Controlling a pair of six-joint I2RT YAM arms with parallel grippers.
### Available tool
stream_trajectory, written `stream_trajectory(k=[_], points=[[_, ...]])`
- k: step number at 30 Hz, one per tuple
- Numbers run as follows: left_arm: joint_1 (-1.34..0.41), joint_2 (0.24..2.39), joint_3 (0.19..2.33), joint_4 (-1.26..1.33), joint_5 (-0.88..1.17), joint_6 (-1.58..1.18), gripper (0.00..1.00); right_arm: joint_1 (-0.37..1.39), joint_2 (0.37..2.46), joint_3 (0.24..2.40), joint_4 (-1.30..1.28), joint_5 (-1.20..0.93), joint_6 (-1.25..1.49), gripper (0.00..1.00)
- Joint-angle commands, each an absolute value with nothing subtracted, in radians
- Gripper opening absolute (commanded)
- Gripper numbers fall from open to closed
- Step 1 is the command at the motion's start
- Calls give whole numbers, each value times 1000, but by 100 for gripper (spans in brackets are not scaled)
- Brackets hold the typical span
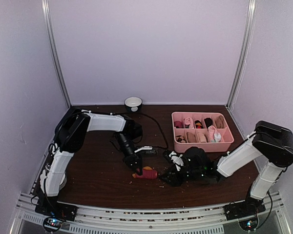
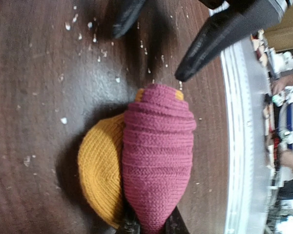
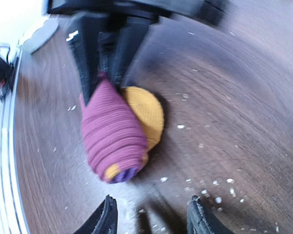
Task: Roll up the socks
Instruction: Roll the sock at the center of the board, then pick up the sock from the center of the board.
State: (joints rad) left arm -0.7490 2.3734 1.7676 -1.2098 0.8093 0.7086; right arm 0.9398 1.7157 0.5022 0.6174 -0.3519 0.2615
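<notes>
I will move my right gripper to the left in the top view and close it on the roll's loose end (image 1: 155, 174) (image 3: 120, 167), because my left gripper pinches the roll's other end.
A dark red sock (image 2: 158, 156) lies rolled into a tight bundle on the dark wood table, near the front edge (image 1: 145, 173). Its orange toe (image 2: 100, 170) bulges out on one side, and a purple and orange end (image 3: 118, 173) faces the right wrist camera. My left gripper (image 2: 149, 226) is shut on the narrow end of the roll; from the right wrist view its black fingers (image 3: 85, 58) pinch the roll from behind. My right gripper (image 3: 151, 217) stands open just short of the roll's free end, touching nothing; its dark fingers (image 2: 210, 41) show beyond the roll.
A pink divided tray (image 1: 176, 141) holding several small rolled socks stands at the back right. A white bowl (image 1: 133, 103) sits by the rear wall. White crumbs (image 2: 63, 120) dot the wood. A metal rail (image 1: 151, 214) runs along the near edge.
</notes>
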Motion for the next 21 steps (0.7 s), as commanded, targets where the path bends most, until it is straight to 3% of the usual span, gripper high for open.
stream_trajectory(k=[1,10,21], points=[[-735,2526,1786,-1359,717,684,6,1018,1639,535,484,-214,72,48],[-726,2581,1801,-1372,637,653,6,1163,1672,710,315,-143,-185,47],[-726,2597,1817,-1361,583,628,11,1155,1875,938,151,-182,-372,46]])
